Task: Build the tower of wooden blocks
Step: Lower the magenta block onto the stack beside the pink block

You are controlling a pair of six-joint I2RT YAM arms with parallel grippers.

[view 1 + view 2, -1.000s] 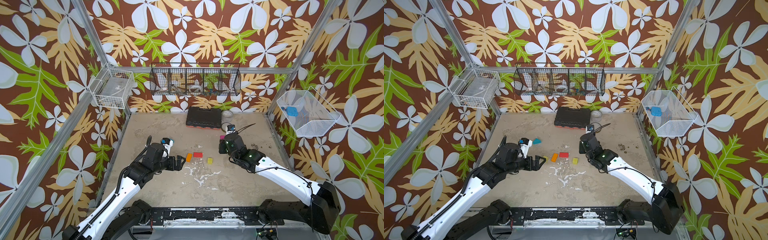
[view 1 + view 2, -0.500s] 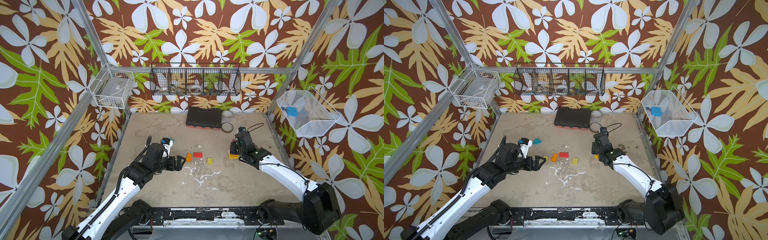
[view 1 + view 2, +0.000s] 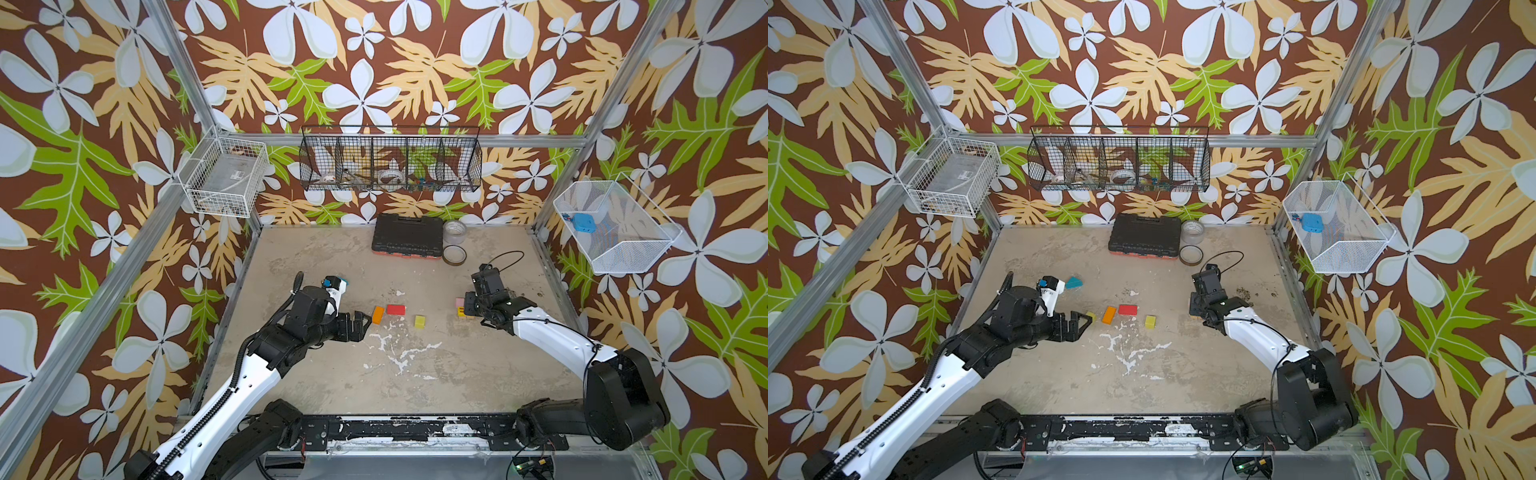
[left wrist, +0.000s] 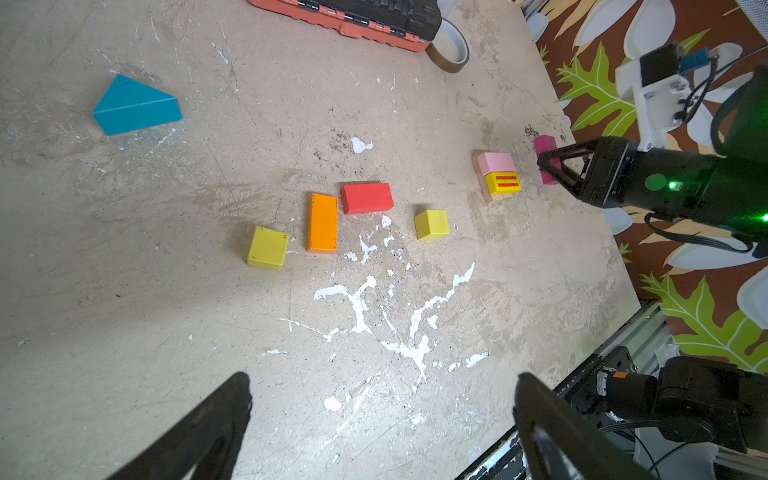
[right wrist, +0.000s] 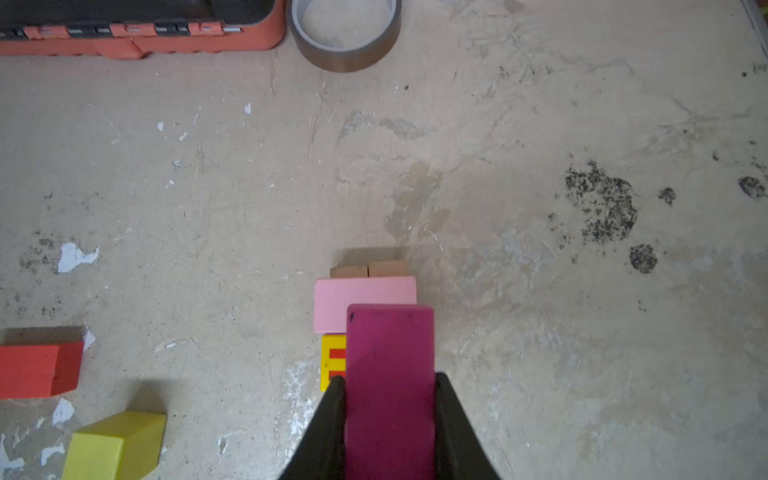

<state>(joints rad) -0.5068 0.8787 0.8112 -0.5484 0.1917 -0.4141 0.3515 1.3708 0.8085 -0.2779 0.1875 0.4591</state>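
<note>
My right gripper is above the pink and striped-yellow bricks, which lie side by side, so next it should lower and release the magenta brick [image 5: 388, 374] across them.
My right gripper [image 5: 390, 380] is shut on a magenta brick [image 5: 388, 374] and holds it just above the tower's start. There a pink brick [image 5: 332, 303] and a striped-yellow brick [image 5: 332, 361] lie side by side on two plain planks [image 5: 368, 270]. My left gripper [image 4: 382, 380] hangs open and empty over the floor, left of the loose blocks. These are a yellow cube [image 4: 267, 248], an orange brick [image 4: 323, 222], a red brick [image 4: 366, 198] and a second yellow cube [image 4: 431, 224]. The teal wedge [image 4: 135, 106] lies apart, behind the left arm.
A black tool case [image 3: 407, 241] and two tape rolls [image 3: 454, 254] sit at the back wall. Wire baskets hang on the walls, and the right one [image 3: 623, 249] holds a blue gadget [image 3: 581, 222]. A cable loop [image 3: 511, 259] lies behind the right wrist.
My right gripper has carried the magenta brick to the right and forward, ending over the pink and striped bricks. The left arm has not moved.
</note>
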